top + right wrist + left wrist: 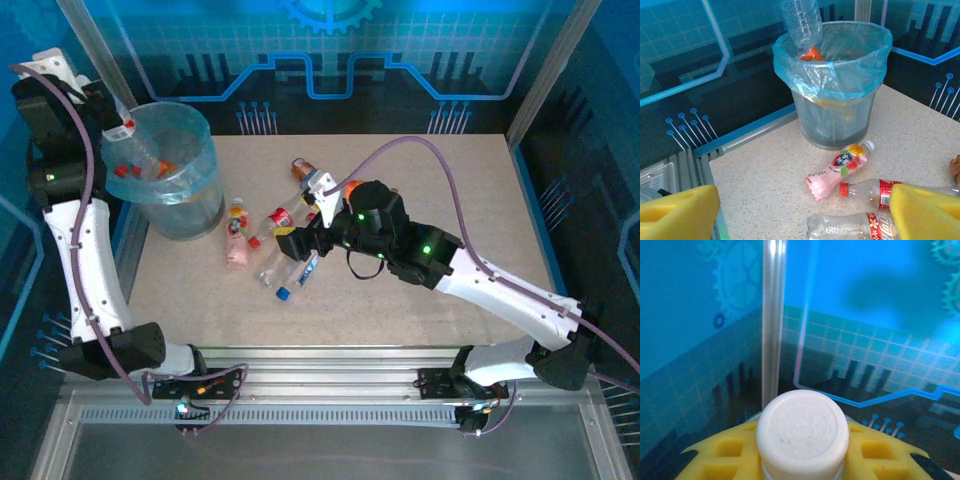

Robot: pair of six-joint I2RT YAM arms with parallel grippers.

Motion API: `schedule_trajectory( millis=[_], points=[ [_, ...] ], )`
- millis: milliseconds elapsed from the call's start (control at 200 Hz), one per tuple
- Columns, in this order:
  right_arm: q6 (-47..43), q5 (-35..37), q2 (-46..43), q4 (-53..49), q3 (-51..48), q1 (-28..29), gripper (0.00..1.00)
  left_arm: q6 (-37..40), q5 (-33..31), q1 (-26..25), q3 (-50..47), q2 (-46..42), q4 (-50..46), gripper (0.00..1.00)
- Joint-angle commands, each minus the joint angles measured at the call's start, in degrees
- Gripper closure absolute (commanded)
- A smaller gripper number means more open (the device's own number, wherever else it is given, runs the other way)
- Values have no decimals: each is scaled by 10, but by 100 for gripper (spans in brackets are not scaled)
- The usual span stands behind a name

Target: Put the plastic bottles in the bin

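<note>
My left gripper holds the clear bottle [801,22], which hangs by the bin's rim, so I will next lower it toward the bin's open middle and then let it go.
The bin [204,150], a grey mesh bucket with a pale blue-green bag, stands at the table's far left. My left gripper [116,122] hangs over its rim, shut on a clear plastic bottle [801,22] whose white cap [802,432] sits between the yellow pads [715,462]. Orange bottles lie inside the bin [835,120]. On the table lie a pink bottle [237,240], a red-labelled bottle [277,220] and a blue-capped bottle [296,278]. My right gripper [297,240] is open high above them. Its pads [677,210] straddle the red-capped bottle [865,191] and a crushed clear one [845,227].
Behind the right arm lie a brown bottle [302,168] and an orange-capped bottle [351,187]. A metal rail [745,135] edges the table on the left by the bin. Blue panels wall the cell. Bare tabletop [480,190] spreads to the right.
</note>
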Motion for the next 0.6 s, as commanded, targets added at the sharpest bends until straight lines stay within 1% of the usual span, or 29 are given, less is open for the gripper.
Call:
schedule_trajectory(
  millis=[0,120,335,540,595],
  points=[
    [-3,-10,2,11,-7,9,11,-6,-6,22,-15,16,71,100],
    [-4,-15,10,3,-3,9,11,16,-8,31,-41,38,90,100],
    [-2,-30,31,0,7,9,11,68,-2,30,-65,62,85,100],
    [1,-48,52,-8,25,10,11,106,37,30,-90,73,76,100],
    [2,-50,54,-10,29,9,11,118,44,29,-96,74,79,93]
  ],
)
